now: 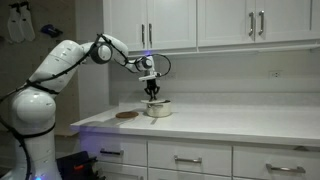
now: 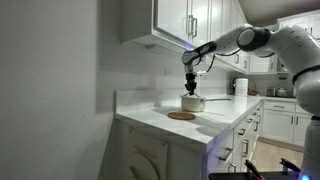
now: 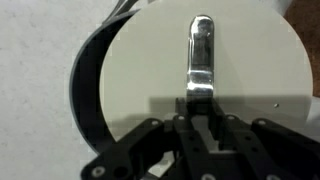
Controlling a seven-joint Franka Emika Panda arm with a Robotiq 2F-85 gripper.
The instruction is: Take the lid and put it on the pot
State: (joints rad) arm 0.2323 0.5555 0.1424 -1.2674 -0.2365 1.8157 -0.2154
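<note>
My gripper will move the lid to the left in the wrist view, over the pot's dark crescent (image 1: 166, 102) (image 3: 87, 88), and let go of it there, because that side of the pot is still uncovered.
In the wrist view the pale cream lid (image 3: 245, 70) fills the frame, with a shiny metal handle (image 3: 201, 50) at its middle. My gripper (image 3: 200, 105) is shut on the near end of that handle. A dark crescent of the pot (image 3: 88, 95) shows past the lid's left edge, so the lid is offset from the pot's opening. In both exterior views the gripper (image 1: 153, 92) (image 2: 191, 88) points straight down over the small cream pot (image 1: 158, 109) (image 2: 193, 103) on the white counter. The lid can be made out there as a pale flat disc at the pot's rim, under the gripper.
A flat brownish round mat (image 1: 126, 115) (image 2: 181, 116) lies on the counter beside the pot. White wall cabinets (image 1: 200, 22) hang above and the backsplash wall is close behind. A white roll (image 2: 240, 87) stands further along the counter.
</note>
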